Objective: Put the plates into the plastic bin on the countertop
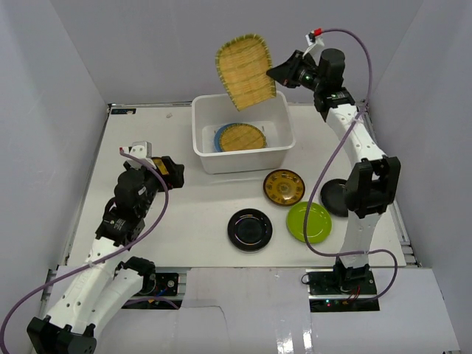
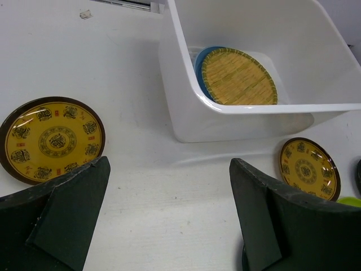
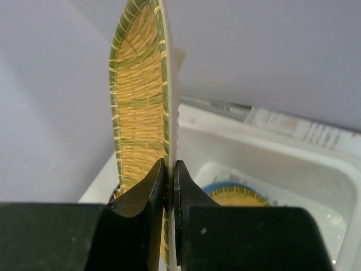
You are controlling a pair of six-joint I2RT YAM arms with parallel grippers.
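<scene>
The yellow plate I am holding is high above the bin, so my right gripper should lower into the white plastic bin (image 1: 203, 151) next and release its rim over the second woven plate (image 1: 243, 137).
My right gripper (image 1: 275, 73) is shut on the rim of a yellow woven plate (image 1: 245, 71), holding it on edge high above the white plastic bin (image 1: 203, 151). In the right wrist view the plate (image 3: 141, 96) stands upright between the pinched fingers (image 3: 155, 186). A second woven plate (image 1: 240, 137) lies in the bin on the light blue plate (image 2: 199, 56). On the countertop lie a gold-pattern plate (image 1: 284, 186), a black plate (image 1: 250, 229), the lime green plate (image 1: 308, 221) and a black plate (image 1: 332, 198) partly behind the right arm. My left gripper (image 1: 173, 171) is open and empty, left of the bin.
The left wrist view shows another gold-pattern plate (image 2: 51, 138) on the countertop left of the bin wall (image 2: 186, 84); the left arm hides it in the top view. White walls enclose the table on three sides.
</scene>
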